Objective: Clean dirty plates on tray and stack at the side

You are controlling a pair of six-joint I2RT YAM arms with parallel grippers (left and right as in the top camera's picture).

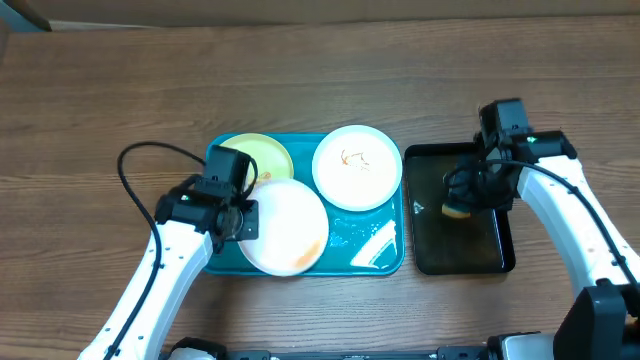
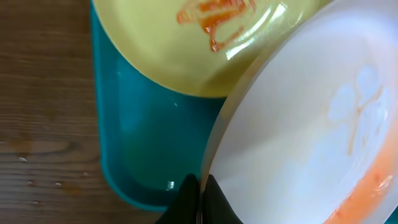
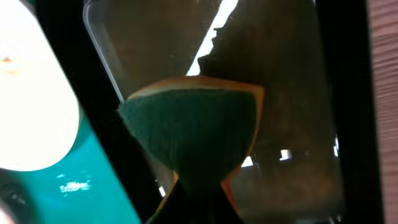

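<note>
Bare tabletop lies to the left of my left gripper in the overhead view. So I will lift my left gripper, carry the white plate off the tray and bring it down to release it.
The teal tray (image 1: 375,262) holds two plates, with a third held above it. A white plate (image 1: 290,225) with orange smears is held up over the front left, tilted over the pale yellow-green plate (image 1: 262,155) behind it. A second white plate (image 1: 357,166) with a small smear sits at the back right. My left gripper (image 1: 243,218) is shut on the front white plate's left rim (image 2: 214,149); the yellow-green plate (image 2: 186,56) shows beyond it. My right gripper (image 1: 462,200) is shut on a green and yellow sponge (image 3: 193,130) over the black tray (image 1: 490,255).
The black tray (image 3: 298,74) stands right of the teal tray and looks wet. The wooden table (image 1: 100,100) surrounds both trays. A black cable (image 1: 135,160) loops left of the teal tray.
</note>
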